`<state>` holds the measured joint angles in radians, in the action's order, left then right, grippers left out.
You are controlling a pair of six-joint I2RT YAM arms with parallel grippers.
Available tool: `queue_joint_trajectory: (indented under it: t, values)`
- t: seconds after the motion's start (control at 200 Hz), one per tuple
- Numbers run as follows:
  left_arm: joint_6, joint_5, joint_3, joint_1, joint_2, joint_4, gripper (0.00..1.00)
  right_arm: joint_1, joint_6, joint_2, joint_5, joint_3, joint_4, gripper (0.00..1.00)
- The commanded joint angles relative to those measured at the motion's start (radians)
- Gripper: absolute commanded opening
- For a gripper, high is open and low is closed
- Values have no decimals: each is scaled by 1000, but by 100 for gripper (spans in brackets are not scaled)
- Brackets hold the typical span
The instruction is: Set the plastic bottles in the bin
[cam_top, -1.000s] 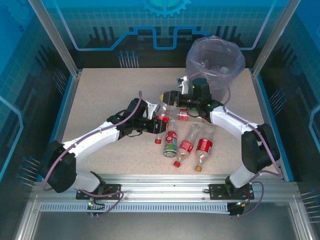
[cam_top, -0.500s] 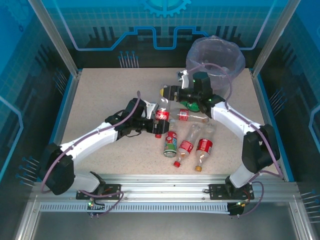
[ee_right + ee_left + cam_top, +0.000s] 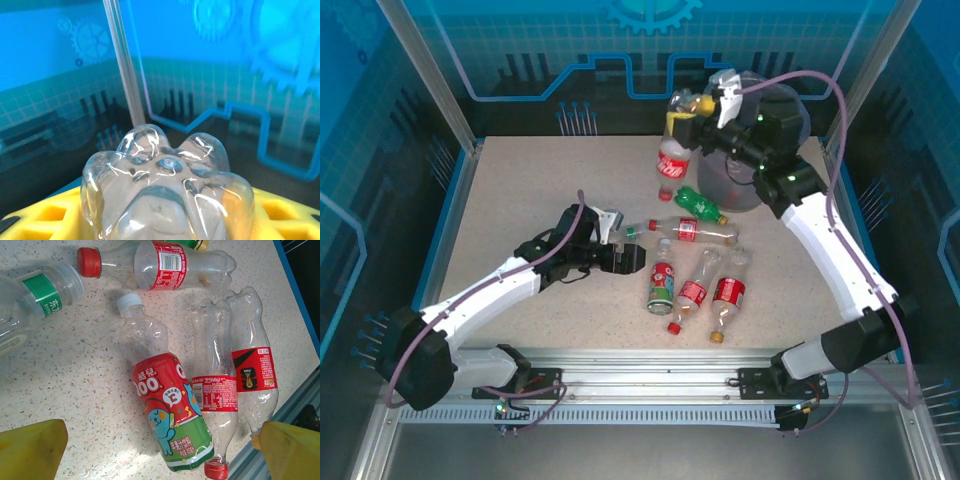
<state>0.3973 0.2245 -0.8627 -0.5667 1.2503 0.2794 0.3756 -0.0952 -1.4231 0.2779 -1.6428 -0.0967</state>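
Note:
The bottle still hangs outside the bin's rim, so I will next move my right gripper sideways over the bin's opening and then down into it to release the bottle.
My right gripper is raised beside the bin, a grey bin with a lavender bag, and is shut on a red-labelled plastic bottle that hangs cap down. Its clear lobed base sits between the yellow fingers. My left gripper is open and low over the table, left of the loose bottles. A cartoon-labelled bottle lies between its spread yellow fingertips. Two red-labelled bottles lie beside it, and another lies farther off.
A green bottle lies near the bin's foot. A clear bottle with a green label lies at the left. The table's near edge and metal rail run just past the bottle caps. Blue-lit walls enclose the table.
My left gripper opened and drew back toward the near side. The red-labelled bottle it held is now in the right gripper, which lifted it up and back beside the bin.

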Motion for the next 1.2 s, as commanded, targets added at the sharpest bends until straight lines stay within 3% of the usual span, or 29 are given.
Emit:
queue_joint_trajectory:
  t: [0.0, 0.195, 0.405, 0.635, 0.981, 1.196]
  values:
    - [26, 2, 10, 5, 18, -14, 99, -37, 190, 33, -124, -45, 30, 47]
    - [37, 22, 12, 6, 31, -25, 99, -116, 284, 7, -312, -56, 169, 47]
    - [50, 20, 26, 7, 20, -28, 99, -179, 329, -152, -438, -146, 201, 46]
    - [56, -2, 44, 6, -7, -5, 99, -255, 205, -367, -398, -340, -5, 46]
    - [57, -15, 53, 5, -18, 12, 99, -314, 12, -536, -278, -441, -255, 46]
    - [55, -12, 38, 7, 11, 16, 99, -316, -16, -621, -245, -466, -314, 46]
